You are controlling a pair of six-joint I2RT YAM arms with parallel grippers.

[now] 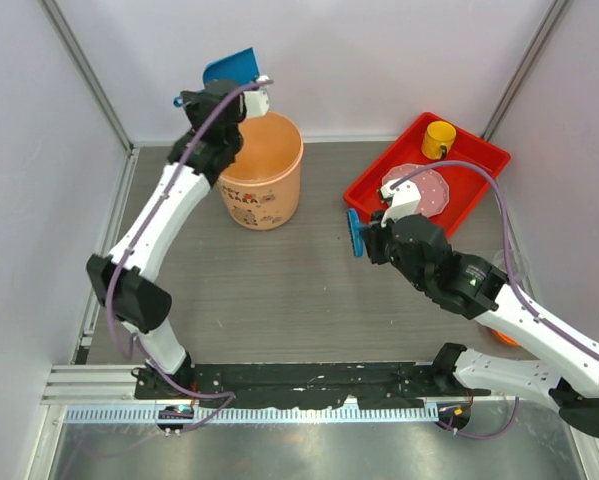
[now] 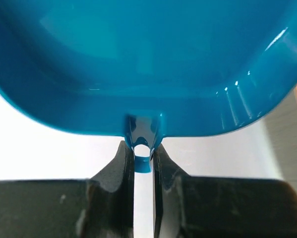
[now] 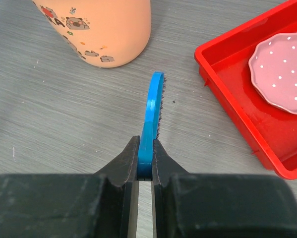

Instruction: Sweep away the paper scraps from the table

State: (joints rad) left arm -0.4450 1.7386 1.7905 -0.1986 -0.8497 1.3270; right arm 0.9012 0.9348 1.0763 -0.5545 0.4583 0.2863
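The blue dustpan (image 1: 231,66) needs to turn flat onto the open table in front of the orange bin (image 1: 262,172), so my left gripper needs to move back and down first.
My left gripper (image 1: 219,92) is shut on the handle of the blue dustpan (image 1: 231,66), holding it raised above the far rim of the orange bin (image 1: 262,172). In the left wrist view the dustpan (image 2: 148,64) fills the top and my gripper (image 2: 143,156) pinches its handle tab. My right gripper (image 1: 369,238) is shut on a small blue brush (image 1: 356,232), held just over the table (image 1: 279,300) beside the red tray (image 1: 374,185). In the right wrist view the brush (image 3: 153,109) sticks out from my gripper (image 3: 146,156). No paper scraps show on the table.
The red tray (image 3: 227,84) at the back right holds a pink dotted plate (image 1: 419,188) and a yellow cup (image 1: 439,138). White walls and silver rails edge the table. The orange bin (image 3: 103,29) stands at the back centre-left.
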